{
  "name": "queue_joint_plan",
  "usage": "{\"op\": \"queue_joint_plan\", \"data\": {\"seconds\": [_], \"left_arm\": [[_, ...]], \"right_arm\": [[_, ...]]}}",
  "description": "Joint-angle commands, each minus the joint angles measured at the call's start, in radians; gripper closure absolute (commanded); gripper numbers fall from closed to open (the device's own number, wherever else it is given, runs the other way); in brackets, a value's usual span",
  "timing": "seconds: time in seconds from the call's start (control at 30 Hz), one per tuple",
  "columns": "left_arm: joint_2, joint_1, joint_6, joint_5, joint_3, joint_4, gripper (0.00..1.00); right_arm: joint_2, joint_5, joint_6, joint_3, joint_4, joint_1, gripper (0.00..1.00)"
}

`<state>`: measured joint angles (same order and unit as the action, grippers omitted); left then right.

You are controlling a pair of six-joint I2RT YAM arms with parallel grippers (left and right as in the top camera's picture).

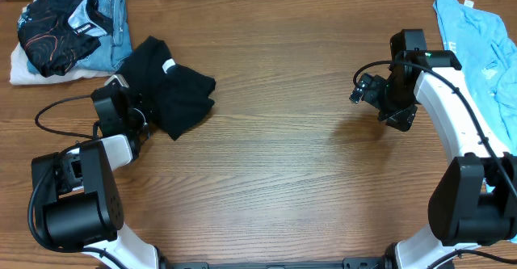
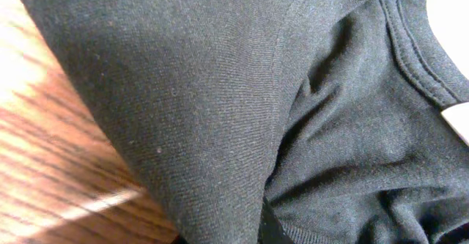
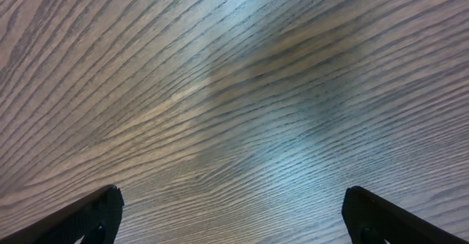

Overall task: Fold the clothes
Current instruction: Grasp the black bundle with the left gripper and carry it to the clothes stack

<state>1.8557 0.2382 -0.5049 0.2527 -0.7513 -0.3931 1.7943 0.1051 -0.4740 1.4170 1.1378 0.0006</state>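
Next, my left gripper rises with the black shirt (image 1: 171,86), carries it outward over the pile of clothes (image 1: 66,27) and releases it, as other garments lie stacked there.
A crumpled black shirt (image 1: 171,86) hangs from my left gripper above the wooden table at the left. My left gripper (image 1: 136,114) is at its left edge. In the left wrist view the black shirt (image 2: 220,90) fills the frame, with its collar and a white label at the right. Only a sliver of a finger shows at the bottom edge, where the left gripper (image 2: 245,237) looks shut on a fold. My right gripper (image 1: 365,89) hovers over bare table at the right. It is open wide and empty in the right wrist view (image 3: 233,215).
A pile of clothes (image 1: 60,31) sits at the back left: a black patterned garment on blue jeans and white cloth. A light blue shirt (image 1: 477,39) lies along the right edge. The left arm's cable (image 1: 56,107) loops on the table.
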Motion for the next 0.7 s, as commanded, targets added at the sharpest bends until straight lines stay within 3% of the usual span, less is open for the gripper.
{"op": "queue_joint_plan", "data": {"seconds": [0.0, 0.33, 0.67], "left_arm": [[0.021, 0.005, 0.107, 0.074, -0.022, -0.005, 0.96], [0.021, 0.005, 0.153, 0.161, -0.127, 0.016, 0.96], [0.021, 0.006, 0.218, 0.189, -0.398, 0.162, 0.96]], "right_arm": [[-0.017, 0.005, 0.003, -0.004, -0.003, 0.004, 0.00], [-0.017, 0.005, 0.003, -0.004, -0.003, 0.004, 0.00], [-0.018, 0.005, 0.003, -0.004, -0.003, 0.004, 0.00]]}}
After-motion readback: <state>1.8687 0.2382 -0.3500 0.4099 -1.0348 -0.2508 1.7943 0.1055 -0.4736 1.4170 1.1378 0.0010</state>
